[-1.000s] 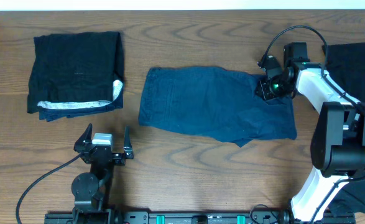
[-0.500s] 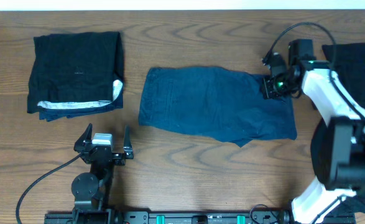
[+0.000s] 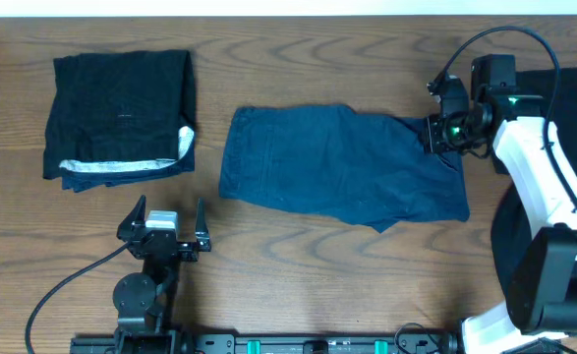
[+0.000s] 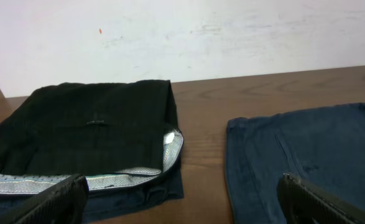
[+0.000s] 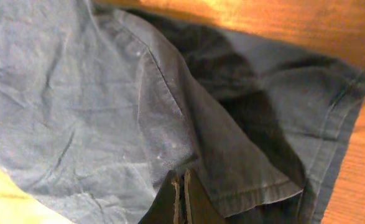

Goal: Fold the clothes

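The left gripper reaches outward and down next to pinch the shorts' far corner by the black stack, as the other corner is held.
The navy-blue shorts (image 3: 337,162) lie spread flat in the middle of the table, one of the clothes. My right gripper (image 3: 435,133) sits at their far right corner, shut on a pinch of the fabric. In the right wrist view the fingers (image 5: 181,186) meet on a raised ridge of the shorts (image 5: 76,93). Folded black clothes (image 3: 121,108) with a silvery-white edge (image 3: 121,165) lie at the back left. My left gripper (image 3: 170,208) stands open near the front edge, apart from both; in its wrist view the gripper (image 4: 182,208) has the black stack (image 4: 89,130) ahead left and the shorts (image 4: 306,149) ahead right.
More black cloth (image 3: 563,93) lies at the right edge, partly under the right arm. A black cable (image 3: 62,285) runs from the left arm's base over the wooden table (image 3: 317,59). A pale wall (image 4: 182,31) stands behind the table.
The right gripper has closed fully on the shorts' far right corner and risen, lifting the pinched fabric a little. The left arm has not moved.
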